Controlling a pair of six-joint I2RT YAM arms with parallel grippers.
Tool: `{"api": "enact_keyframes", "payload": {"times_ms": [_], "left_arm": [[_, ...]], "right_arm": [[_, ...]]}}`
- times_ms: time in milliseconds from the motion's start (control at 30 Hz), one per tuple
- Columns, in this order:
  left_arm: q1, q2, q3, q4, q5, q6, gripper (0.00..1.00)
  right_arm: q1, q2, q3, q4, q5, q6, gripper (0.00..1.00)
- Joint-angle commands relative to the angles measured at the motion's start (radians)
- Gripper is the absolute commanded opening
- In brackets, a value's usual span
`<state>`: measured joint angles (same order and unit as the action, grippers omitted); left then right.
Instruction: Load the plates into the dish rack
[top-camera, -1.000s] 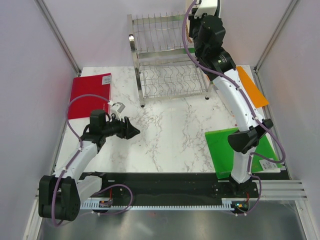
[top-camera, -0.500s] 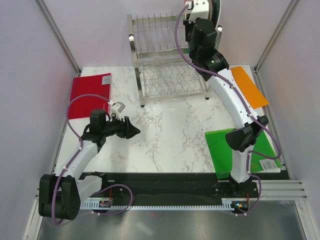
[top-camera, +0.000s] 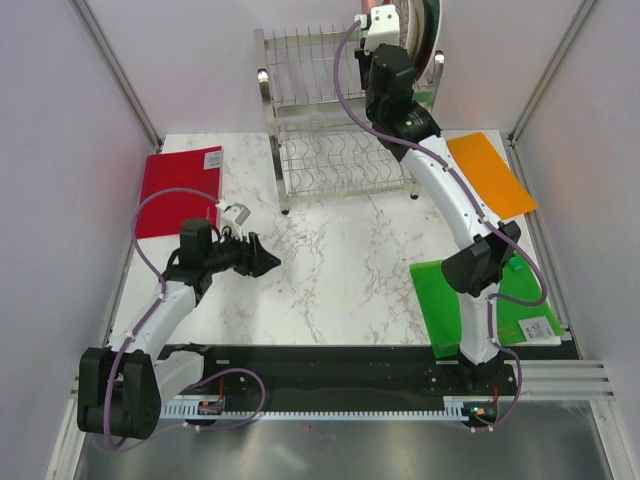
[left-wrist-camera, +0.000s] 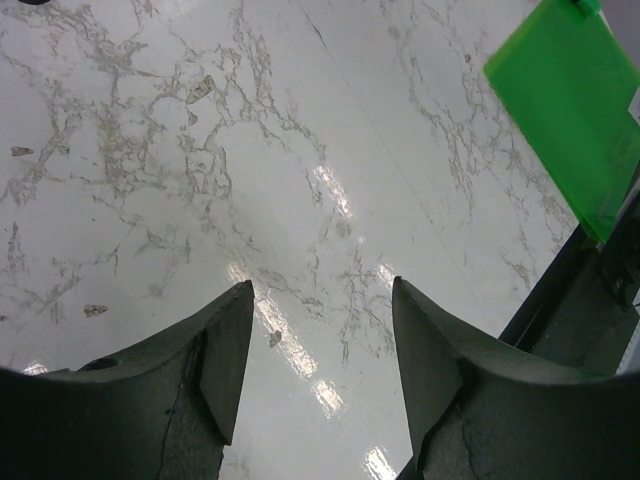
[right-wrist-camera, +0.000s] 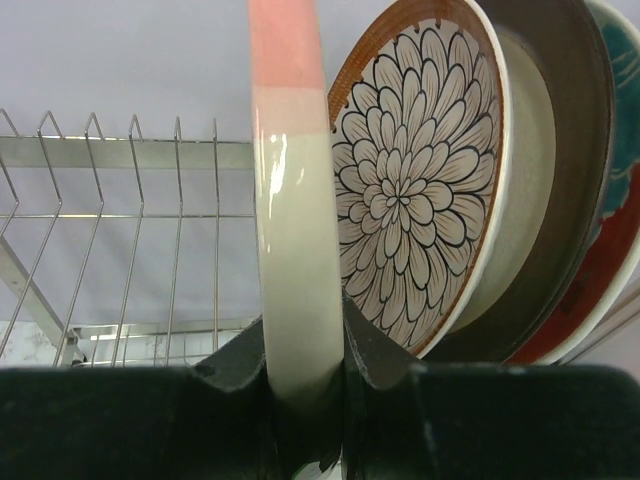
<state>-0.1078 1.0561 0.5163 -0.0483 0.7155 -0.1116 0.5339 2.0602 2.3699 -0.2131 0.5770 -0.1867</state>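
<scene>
My right gripper next eases outward, with the brown petal-pattern plate already on edge beside the held one, and releases the pink-and-cream rim in the rack (top-camera: 320, 110).
My right gripper (right-wrist-camera: 303, 335) is shut on the rim of the pink-and-cream plate (right-wrist-camera: 298, 200), which stands upright and edge-on. Just to its right stand three plates on edge: the brown petal-pattern plate (right-wrist-camera: 410, 190), the cream plate (right-wrist-camera: 560, 140) with a grey-brown rim behind it and the red plate with teal (right-wrist-camera: 622, 210). From above, the right gripper (top-camera: 385, 30) is at the upper right end of the dish rack (top-camera: 320, 110), beside the standing plates (top-camera: 425, 30). My left gripper (top-camera: 265, 262) hangs open over the marble, with nothing between its fingers (left-wrist-camera: 225, 350).
A red board (top-camera: 180, 190) lies at the left of the table, an orange board (top-camera: 490, 175) at the right of the rack and a green board (top-camera: 440, 300) at the near right. The rack's upper wire slots (right-wrist-camera: 120, 200) stand left of the held plate.
The right arm has swung left and down along the rack's top with the pink-and-cream plate, uncovering more of the orange board. The left arm has not moved.
</scene>
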Motion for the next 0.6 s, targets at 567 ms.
{"api": "enact_keyframes", "payload": {"times_ms": [567], "left_arm": [[0.003, 0.033, 0.007, 0.044, 0.022, -0.023, 0.64]], "right_arm": [[0.003, 0.081, 0.111, 0.175, 0.034, -0.051, 0.19]]}}
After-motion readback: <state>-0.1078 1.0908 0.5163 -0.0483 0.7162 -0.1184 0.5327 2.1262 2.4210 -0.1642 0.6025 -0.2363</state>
